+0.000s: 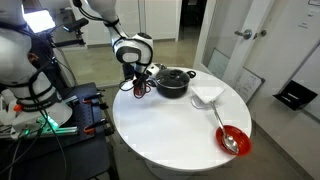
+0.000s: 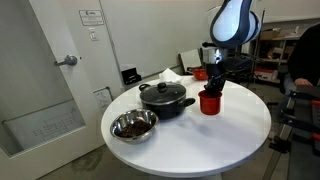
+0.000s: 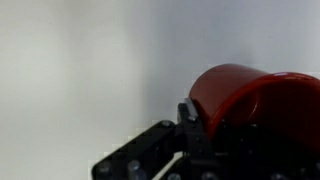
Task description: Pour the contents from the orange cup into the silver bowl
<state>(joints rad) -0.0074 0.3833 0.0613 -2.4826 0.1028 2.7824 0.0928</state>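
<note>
My gripper turns and moves the cup outward next, low over the open white table toward its middle [image 1: 174, 112], since brown contents already lie in the silver bowl.
The red cup [image 2: 210, 102] stands upright at the far side of the round white table [image 2: 225, 140], on it or barely above it. My gripper [image 2: 213, 82] comes down from above and is shut on the cup's rim. In the wrist view one black finger [image 3: 188, 118] presses against the cup's side [image 3: 250, 95]; the other finger is hidden. The cup also shows under the gripper [image 1: 136, 80] in an exterior view [image 1: 138, 90]. The silver bowl [image 2: 133, 125] sits beyond the dark pot [image 2: 165, 98] from the cup, and shows as a pale shape [image 1: 207, 95].
The dark two-handled lidded pot [image 1: 172, 82] stands between the cup and the silver bowl. A red bowl with a spoon [image 1: 233, 140] sits near the table edge. Equipment and cables [image 1: 45, 110] stand beside the table.
</note>
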